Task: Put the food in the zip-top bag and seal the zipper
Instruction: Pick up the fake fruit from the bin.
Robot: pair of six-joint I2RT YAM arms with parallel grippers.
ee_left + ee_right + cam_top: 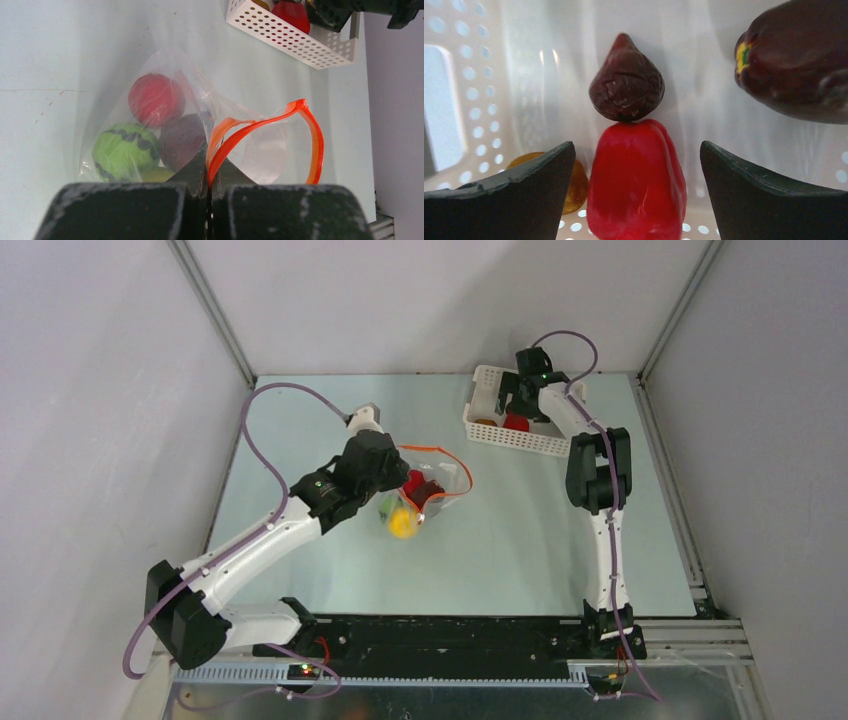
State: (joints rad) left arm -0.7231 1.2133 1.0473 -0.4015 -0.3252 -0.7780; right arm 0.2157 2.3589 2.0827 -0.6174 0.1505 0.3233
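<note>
The robot's right gripper will next lower its open fingers past the sides of the bright red fruit (516,423) (636,182) and close, because the fruit is below the gripper and within the span of its fingers.
The clear zip-top bag (432,488) lies mid-table with its mouth held open. It holds a red ball (156,99), a green striped ball (125,151), a dark maroon fruit (182,141) and a yellow-green one (402,524). My left gripper (209,172) is shut on the orange-red zipper (315,145) at one end of the mouth. I cannot see the slider tab. My right gripper (638,150) is open inside the basket, its fingers either side of a bright red fruit (636,190). A dark maroon pointed fruit (626,87) lies just beyond it.
The white perforated basket (520,443) stands at the back right; it also shows in the left wrist view (290,37). It also holds a large dark maroon fruit (794,60) and an orange-yellow one (575,186). Grey walls enclose the table.
</note>
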